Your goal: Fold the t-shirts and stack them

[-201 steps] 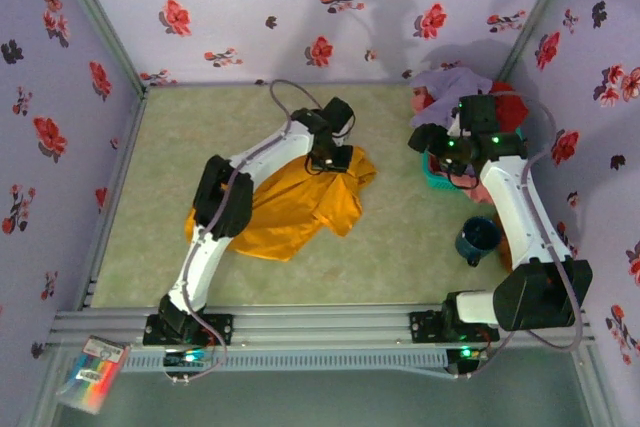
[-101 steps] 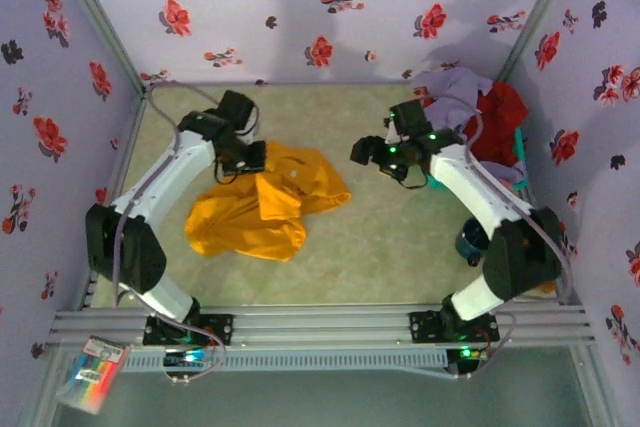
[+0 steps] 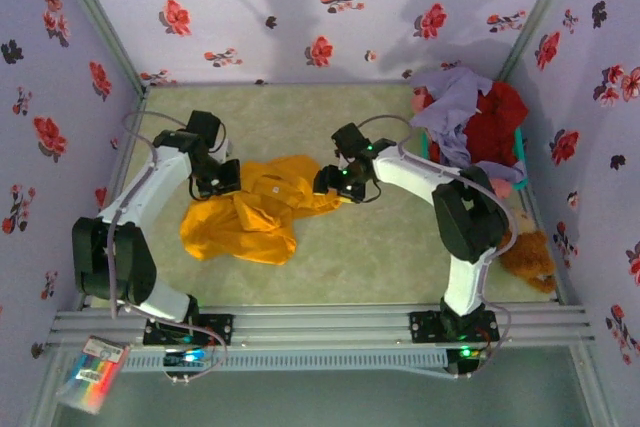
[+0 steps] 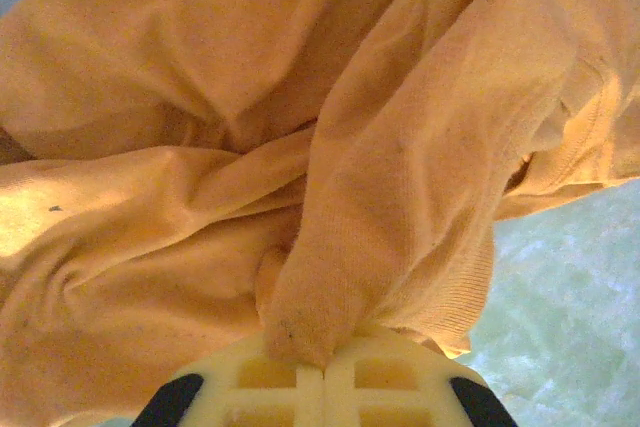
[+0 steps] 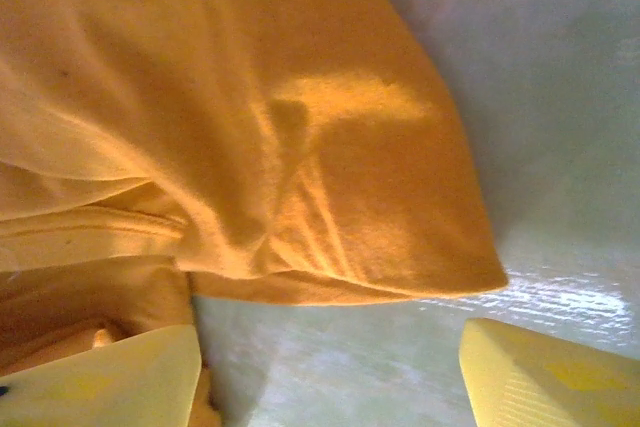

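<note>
The left gripper will next lift the pinched fold high to open the bunched cloth, then bring the fold down onto the table, because the shirt is crumpled.
The large orange-yellow t-shirt (image 3: 250, 219) lies crumpled on the green table, left of centre. My left gripper (image 3: 222, 177) is at its upper left corner, shut on a bunched fold of the cloth (image 4: 340, 247); the left gripper (image 4: 323, 372) pinches that fold between its pale pads. At the shirt's right corner my right gripper (image 3: 336, 185) stands open. In the right wrist view the shirt's hem (image 5: 330, 197) lies just ahead of the right gripper (image 5: 330, 377), with bare table between the fingers. Lavender (image 3: 455, 97) and red (image 3: 498, 117) t-shirts are heaped at the back right.
The heap of shirts sits in a teal basket (image 3: 521, 151) against the right wall. A brown teddy bear (image 3: 530, 253) lies near the right wall in front of it. Floral walls close in three sides. My right arm (image 3: 455, 209) reaches across the table's right half.
My left gripper has dragged the orange-yellow shirt leftward. My right arm has swung from the basket over to the shirt's right corner, its jaws narrowing a little.
</note>
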Tool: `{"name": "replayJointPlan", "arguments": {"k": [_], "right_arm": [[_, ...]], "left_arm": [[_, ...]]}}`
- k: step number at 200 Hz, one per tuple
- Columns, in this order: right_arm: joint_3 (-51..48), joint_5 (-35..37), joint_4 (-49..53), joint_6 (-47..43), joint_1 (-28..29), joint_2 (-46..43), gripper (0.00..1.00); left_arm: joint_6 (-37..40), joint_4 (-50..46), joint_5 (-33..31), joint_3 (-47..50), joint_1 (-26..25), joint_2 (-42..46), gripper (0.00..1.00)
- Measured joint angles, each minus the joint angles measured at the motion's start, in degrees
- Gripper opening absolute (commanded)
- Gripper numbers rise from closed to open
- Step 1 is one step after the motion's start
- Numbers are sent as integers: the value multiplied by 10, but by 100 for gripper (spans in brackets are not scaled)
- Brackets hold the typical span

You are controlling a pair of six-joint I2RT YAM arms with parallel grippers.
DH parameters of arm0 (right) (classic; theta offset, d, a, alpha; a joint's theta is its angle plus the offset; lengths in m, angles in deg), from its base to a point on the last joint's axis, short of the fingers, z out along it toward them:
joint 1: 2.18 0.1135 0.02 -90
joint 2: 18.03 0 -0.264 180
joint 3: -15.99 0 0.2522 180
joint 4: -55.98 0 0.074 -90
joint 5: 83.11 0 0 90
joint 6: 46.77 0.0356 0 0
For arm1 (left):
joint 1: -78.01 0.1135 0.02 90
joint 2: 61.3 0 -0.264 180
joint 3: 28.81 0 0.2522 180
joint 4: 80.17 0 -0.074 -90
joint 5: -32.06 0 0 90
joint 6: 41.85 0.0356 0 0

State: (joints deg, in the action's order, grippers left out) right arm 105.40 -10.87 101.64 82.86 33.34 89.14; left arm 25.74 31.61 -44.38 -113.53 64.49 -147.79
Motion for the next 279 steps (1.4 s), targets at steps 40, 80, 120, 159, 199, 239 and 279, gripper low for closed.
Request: {"name": "replayJointPlan", "arguments": {"k": [40,80,120,159,199,239,279], "right_arm": [[16,35,6,-8,-6,25,59],[44,38,7,-27,-7,80,36],[51,37,21,-40,-14,82,0],[90,72,89,-58,-57,-3,0],[229,93,121,-62,-124,-158,0],[425,148,167,-94,-113,-217,0],[492,204,184,-126,-63,-206,0]], "left_arm": [[3,0,6,2,3,7,0],[3,0,7,2,4,11,0],[3,-4,6,-4,4,11,0],[4,-39,6,-104,-9,11,0],[13,-73,9,-274,-25,7,0],[9,-100,13,-455,-74,-22,0],[-11,-110,15,-421,-81,17,0]]}}
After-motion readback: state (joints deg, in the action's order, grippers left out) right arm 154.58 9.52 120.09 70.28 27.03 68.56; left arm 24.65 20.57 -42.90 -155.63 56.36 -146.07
